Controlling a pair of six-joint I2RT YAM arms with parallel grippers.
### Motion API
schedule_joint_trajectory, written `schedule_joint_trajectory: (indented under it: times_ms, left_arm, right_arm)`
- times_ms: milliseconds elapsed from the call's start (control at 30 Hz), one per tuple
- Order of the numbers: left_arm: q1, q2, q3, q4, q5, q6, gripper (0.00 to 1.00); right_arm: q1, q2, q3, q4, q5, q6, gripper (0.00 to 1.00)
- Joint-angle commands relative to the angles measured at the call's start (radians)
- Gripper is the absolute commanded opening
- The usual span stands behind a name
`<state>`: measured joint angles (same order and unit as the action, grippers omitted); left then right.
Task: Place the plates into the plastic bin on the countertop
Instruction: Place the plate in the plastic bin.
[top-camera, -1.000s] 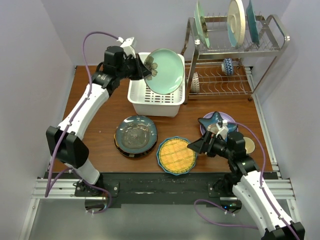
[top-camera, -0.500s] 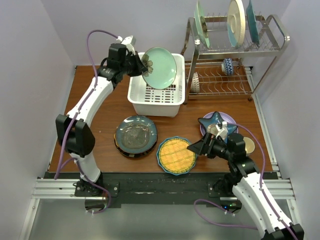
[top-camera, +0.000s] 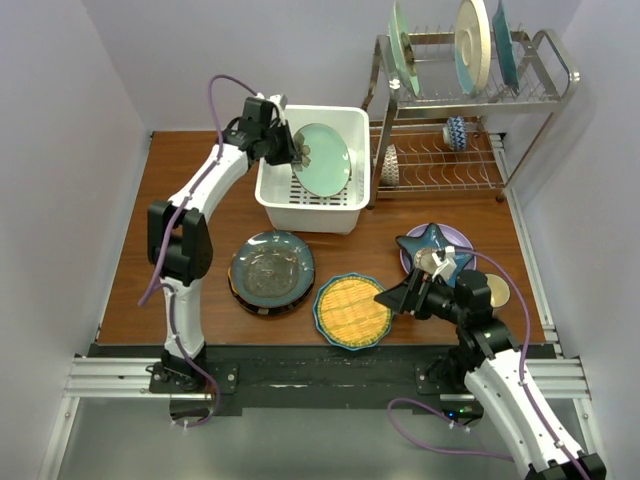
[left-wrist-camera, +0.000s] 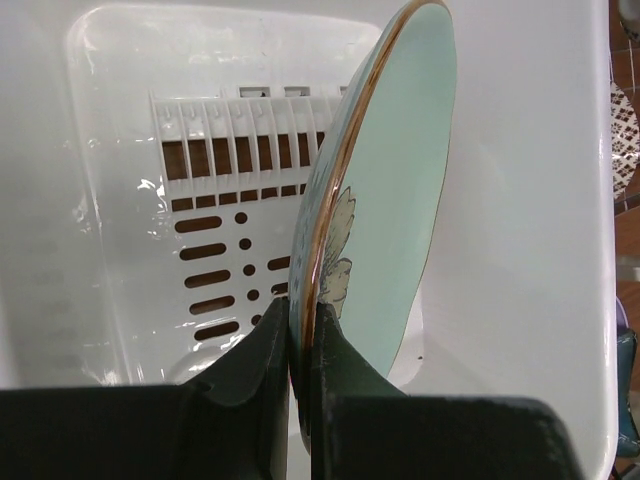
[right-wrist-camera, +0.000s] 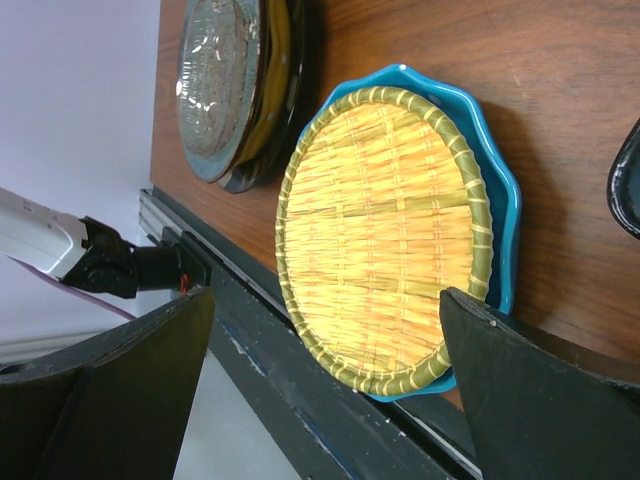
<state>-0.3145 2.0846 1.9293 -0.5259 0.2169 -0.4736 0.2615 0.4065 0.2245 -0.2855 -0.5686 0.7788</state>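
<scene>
I need to move my left gripper down deeper into the white plastic bin next and then release the mint plate's rim, because the plate is still above the bin's slotted bottom (left-wrist-camera: 256, 232).
My left gripper (top-camera: 291, 150) is shut on the rim of the mint plate with a flower (top-camera: 322, 160), holding it on edge inside the white plastic bin (top-camera: 345, 216). In the left wrist view the jaws (left-wrist-camera: 303, 325) pinch the plate's edge (left-wrist-camera: 390, 190) above the bin's slotted floor (left-wrist-camera: 215, 225). My right gripper (top-camera: 392, 297) is open and empty, hovering at the right edge of the woven straw plate on a blue plate (top-camera: 352, 310), also in the right wrist view (right-wrist-camera: 385, 225). A clear glass plate on dark plates (top-camera: 271, 270) lies left of it. A blue star plate (top-camera: 432, 240) lies on a lilac plate at right.
A metal wire dish rack (top-camera: 470, 110) stands at the back right with three large upright plates on top and small items on its lower shelf. The black rail (top-camera: 300, 360) runs along the near edge of the wooden countertop (top-camera: 200, 250).
My left gripper has carried the mint plate from above the bin's rim down into the bin, turning it more upright. The right gripper has barely moved.
</scene>
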Motion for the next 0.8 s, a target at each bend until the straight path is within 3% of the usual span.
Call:
schedule_joint_trajectory:
  times_ms: [0,767]
  left_arm:
    - [0.008,0.021,0.168,0.043,0.067,0.024,0.00]
    - [0.008,0.141,0.226,-0.075,0.124,0.092,0.00]
  right_arm:
    - [-0.002,-0.005,-0.007,-0.007,-0.020,0.001,0.99]
    - [-0.002,-0.023,-0.022,-0.040,-0.014,-0.001,0.99]
